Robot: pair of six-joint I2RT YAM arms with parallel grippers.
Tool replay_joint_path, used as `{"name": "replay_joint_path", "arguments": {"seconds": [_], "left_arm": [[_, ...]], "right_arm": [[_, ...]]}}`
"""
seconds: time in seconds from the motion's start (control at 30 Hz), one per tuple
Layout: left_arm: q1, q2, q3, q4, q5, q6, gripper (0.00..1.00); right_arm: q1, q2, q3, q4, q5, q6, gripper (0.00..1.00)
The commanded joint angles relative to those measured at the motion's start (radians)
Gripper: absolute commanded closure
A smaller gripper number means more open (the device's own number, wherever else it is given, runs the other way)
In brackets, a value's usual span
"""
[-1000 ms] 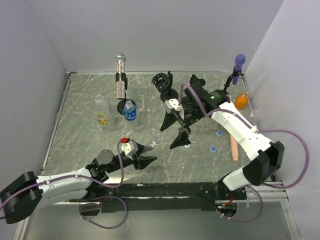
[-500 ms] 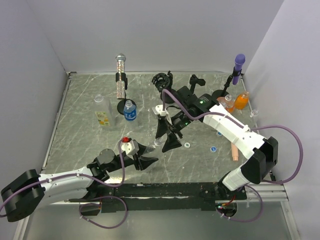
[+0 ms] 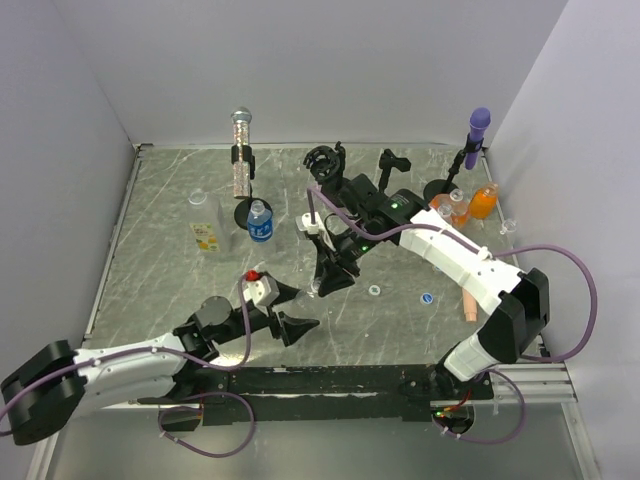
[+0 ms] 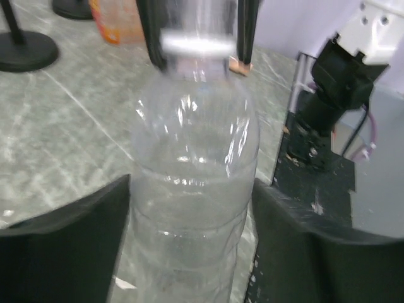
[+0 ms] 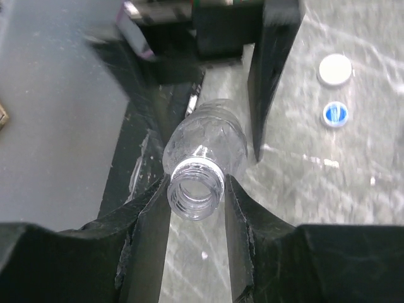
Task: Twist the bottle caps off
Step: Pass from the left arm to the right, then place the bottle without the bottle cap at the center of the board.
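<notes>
Next, my right gripper carries the clear bottle (image 3: 314,289) outward toward the orange bottles, then down to the tabletop, and releases it there, since its neck is bare.
A clear bottle (image 4: 192,170) stands upright between the two arms, its threaded neck (image 5: 196,186) bare, with no cap on it. My right gripper (image 5: 196,192) is shut on that neck from above, and in the top view it (image 3: 322,284) hangs over the bottle (image 3: 314,289). My left gripper (image 4: 189,252) is open, its fingers (image 4: 63,240) spread on either side of the bottle's body. A blue cap (image 5: 336,114) and a white cap (image 5: 335,69) lie loose on the table, the blue cap (image 3: 426,298) to the right of the bottle.
A blue-labelled bottle (image 3: 260,222) and a yellow-green labelled one (image 3: 207,235) stand at the back left. Orange bottles (image 3: 483,202) stand at the right wall. A silver microphone (image 3: 240,155), a purple microphone (image 3: 477,130) and a black stand (image 3: 325,160) line the back. A pink stick (image 3: 468,300) lies at the right.
My right gripper swung left to the clear bottle and shut on its neck. My left gripper opened off the bottle's body.
</notes>
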Motion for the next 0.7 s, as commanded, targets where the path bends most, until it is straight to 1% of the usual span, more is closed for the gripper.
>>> {"name": "replay_joint_path", "arguments": {"seconds": [0.0, 0.03, 0.07, 0.17, 0.23, 0.3, 0.43, 0.57, 0.6, 0.67], "left_arm": [[0.005, -0.118, 0.102, -0.134, -0.094, -0.027, 0.07], [0.006, -0.145, 0.126, -0.217, -0.120, -0.028, 0.01], [0.008, -0.175, 0.155, -0.283, -0.131, -0.015, 0.03], [0.017, -0.245, 0.243, -0.466, -0.131, 0.009, 0.03], [0.020, -0.274, 0.294, -0.565, -0.134, 0.043, 0.03], [0.020, -0.288, 0.349, -0.671, -0.153, 0.080, 0.03], [0.020, -0.272, 0.436, -0.849, -0.222, 0.152, 0.03], [0.020, -0.262, 0.476, -0.937, -0.225, 0.192, 0.03], [0.020, -0.265, 0.478, -0.948, -0.260, 0.196, 0.03], [0.020, -0.279, 0.467, -0.951, -0.275, 0.201, 0.03]], "right_arm": [[-0.030, -0.059, 0.028, -0.017, 0.093, 0.062, 0.88], [-0.061, -0.069, 0.043, -0.049, 0.094, 0.065, 0.88], [-0.090, -0.076, 0.060, -0.076, 0.097, 0.068, 0.89], [-0.192, -0.102, 0.088, -0.126, 0.125, 0.071, 0.89], [-0.245, -0.126, 0.082, -0.107, 0.204, 0.107, 0.89], [-0.292, -0.140, 0.078, -0.079, 0.322, 0.133, 0.89], [-0.387, -0.081, 0.135, -0.074, 0.493, 0.155, 0.88], [-0.455, 0.004, 0.196, -0.064, 0.596, 0.152, 0.87], [-0.464, 0.027, 0.209, -0.062, 0.614, 0.149, 0.86], [-0.481, 0.070, 0.248, -0.079, 0.631, 0.144, 0.85]]}}
